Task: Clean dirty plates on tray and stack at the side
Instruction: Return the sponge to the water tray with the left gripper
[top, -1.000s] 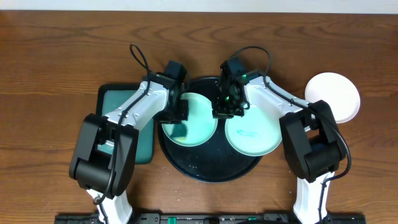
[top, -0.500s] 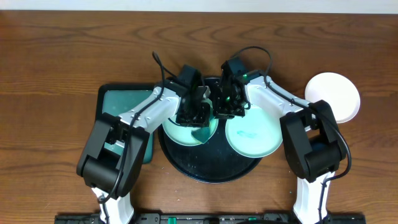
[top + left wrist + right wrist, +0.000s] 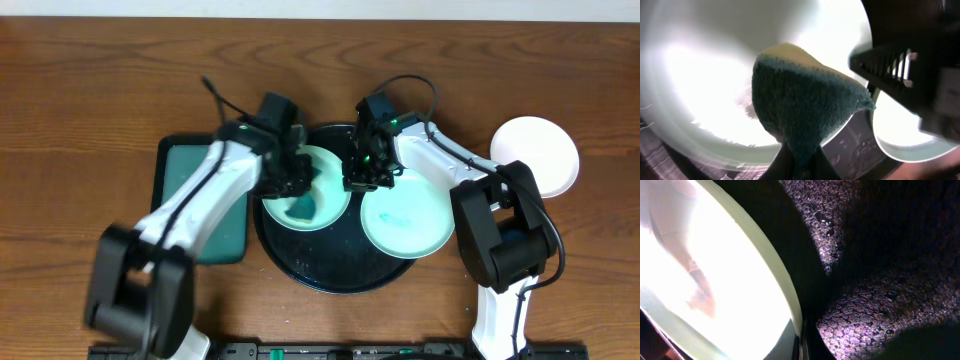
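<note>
My left gripper will carry the sponge away from the plate next, then lower it into the water tray.
A mint-green plate [image 3: 318,203] [image 3: 700,95] lies in the left half of the round black tray [image 3: 330,270]. My left gripper [image 3: 298,184] [image 3: 800,162] is shut on a dark green sponge [image 3: 802,110] and holds it above this plate. The plate's right rim sits in my shut right gripper [image 3: 362,180] [image 3: 803,347], whose dark body [image 3: 905,60] shows in the left wrist view. In the right wrist view that plate [image 3: 715,260] fills the left side. A second mint-green plate [image 3: 408,218] [image 3: 902,137] with a faint teal smear rests on the tray's right side. A white plate [image 3: 540,155] sits on the table, far right.
A rectangular black tray with a green pad [image 3: 198,175] lies left of the round tray, partly under my left arm. The round tray's floor [image 3: 880,250] [image 3: 852,150] is wet and beaded. Bare wooden table [image 3: 100,80] stretches behind and to both sides.
My left gripper swept the sponge rightwards across the left plate, then lifted it back towards its left side. The right arm and both other plates have stayed put.
</note>
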`<state>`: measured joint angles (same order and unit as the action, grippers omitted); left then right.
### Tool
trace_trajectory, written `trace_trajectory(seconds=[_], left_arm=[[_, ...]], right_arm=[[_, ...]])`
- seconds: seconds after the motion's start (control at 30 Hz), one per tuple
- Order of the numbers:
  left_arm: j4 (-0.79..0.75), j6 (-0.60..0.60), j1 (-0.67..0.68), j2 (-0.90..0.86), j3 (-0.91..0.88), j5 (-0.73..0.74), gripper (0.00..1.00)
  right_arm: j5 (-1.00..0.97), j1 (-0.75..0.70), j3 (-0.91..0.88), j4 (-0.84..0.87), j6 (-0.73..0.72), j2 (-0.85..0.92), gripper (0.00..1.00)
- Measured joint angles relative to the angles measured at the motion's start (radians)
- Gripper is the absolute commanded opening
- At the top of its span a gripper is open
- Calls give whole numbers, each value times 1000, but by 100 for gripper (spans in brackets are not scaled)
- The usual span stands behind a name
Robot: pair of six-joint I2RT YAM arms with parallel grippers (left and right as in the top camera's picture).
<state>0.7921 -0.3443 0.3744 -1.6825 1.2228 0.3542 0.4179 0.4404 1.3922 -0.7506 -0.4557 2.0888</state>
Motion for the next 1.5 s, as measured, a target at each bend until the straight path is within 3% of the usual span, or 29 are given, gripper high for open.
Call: trace_trajectory(seconds=[0.13,0.33,0.6,0.9,0.97,1.07,1.23,1.5], left_arm=[[69,-18,-46,106,1,-127,7],[106,-25,-178,126,1,-261,7],[105,-10,-369,27,1,-322,7],[82,5,-396,-132,1,-331,7],[79,5,-396,-134,1,-331,16],[80,13,-396,-133,1,-331,46],[83,13,-396,-133,1,-300,55],[82,9,-389,-42,1,-274,55]], right_arm=[[0,0,0,0,0,0,1],[0,0,0,0,0,0,1],[0,0,0,0,0,0,1],[0,0,0,0,0,0,1],[0,0,0,0,0,0,1],[0,0,0,0,0,0,1],[0,0,0,0,0,0,1],[0,0,0,1,0,0,1]])
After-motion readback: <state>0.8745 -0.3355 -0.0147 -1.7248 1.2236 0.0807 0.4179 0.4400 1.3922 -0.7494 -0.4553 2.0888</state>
